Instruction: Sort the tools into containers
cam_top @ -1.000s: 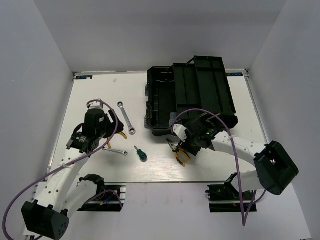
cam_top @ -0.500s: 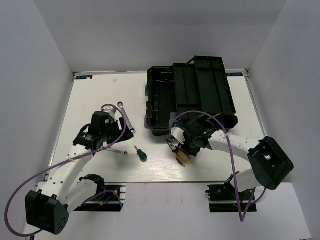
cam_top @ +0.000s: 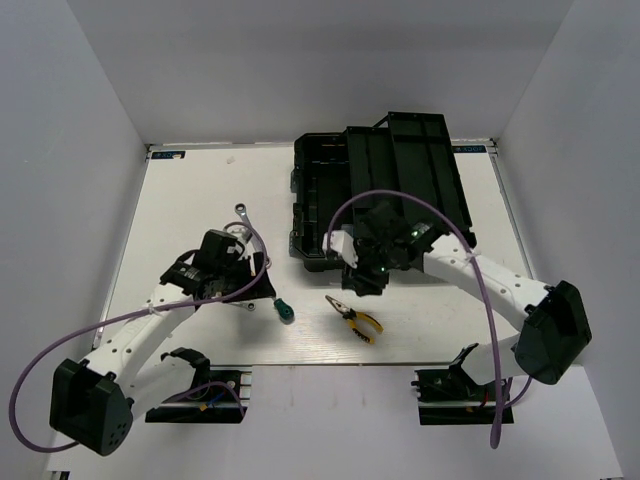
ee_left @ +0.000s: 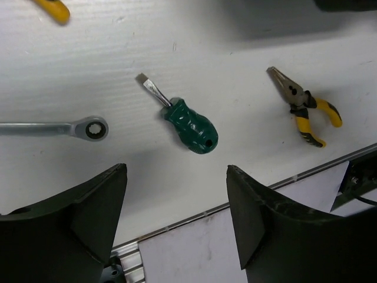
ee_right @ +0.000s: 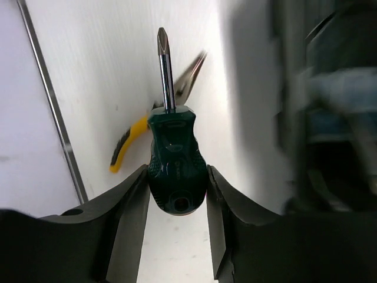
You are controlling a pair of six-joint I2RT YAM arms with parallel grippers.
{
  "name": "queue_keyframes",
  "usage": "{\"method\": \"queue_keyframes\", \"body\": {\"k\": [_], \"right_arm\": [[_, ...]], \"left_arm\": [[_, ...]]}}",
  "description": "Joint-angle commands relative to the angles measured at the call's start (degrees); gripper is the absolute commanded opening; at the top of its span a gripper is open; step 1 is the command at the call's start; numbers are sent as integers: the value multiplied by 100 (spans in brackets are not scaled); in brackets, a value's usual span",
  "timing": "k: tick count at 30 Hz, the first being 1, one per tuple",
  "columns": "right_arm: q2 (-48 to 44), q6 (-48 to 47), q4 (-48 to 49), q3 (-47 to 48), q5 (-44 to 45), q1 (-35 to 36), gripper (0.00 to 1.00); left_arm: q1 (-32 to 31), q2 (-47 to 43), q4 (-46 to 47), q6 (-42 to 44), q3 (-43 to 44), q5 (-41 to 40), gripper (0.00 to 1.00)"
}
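Observation:
I need to carry the screwdriver in my right gripper outward over the toolbox's near rim to the far part of the toolbox's middle tray and let go of it there, because that spot is clear.
My right gripper is shut on a stubby green-handled Phillips screwdriver and holds it above the table, just in front of the open black toolbox. A yellow-handled pliers lies on the table below it and also shows in the right wrist view. My left gripper is open and empty above a second green screwdriver, which shows in the top view. A short silver wrench lies to its left. The longer wrench is partly hidden by my left arm.
The yellow handle of the other pliers shows at the top left of the left wrist view. The table's near edge rail runs just below the left gripper. White walls enclose the table.
My right gripper has lifted away from the pliers toward the toolbox front, leaving the pliers uncovered. My left arm has swung right, toward the green screwdriver on the table.

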Motion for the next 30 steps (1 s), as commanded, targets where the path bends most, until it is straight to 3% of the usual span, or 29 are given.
{"method": "queue_keyframes", "body": {"k": [1,4,8,9,12,30], "right_arm": [[-69,-79,-510,935,-479,9,0],[19,334,-186,1586,-23,-8,0],[361,1195,816,2263,1804,-96,0],[458,1440,1087,2334,2763,-140,0],[836,1730,1318,2720,3324,-298,0],[3304,2576,880,4986,3723,-1300,0]], "left_arm": [[-128,136,135,-373,-125,-141,78],[-268,285,399,-689,-265,-308,74],[-444,523,557,-1032,-327,-624,69],[-505,523,558,-1112,-327,-625,67],[-611,664,786,-1296,-380,-775,67],[-1358,1138,1129,-1806,-327,-1354,71]]}}
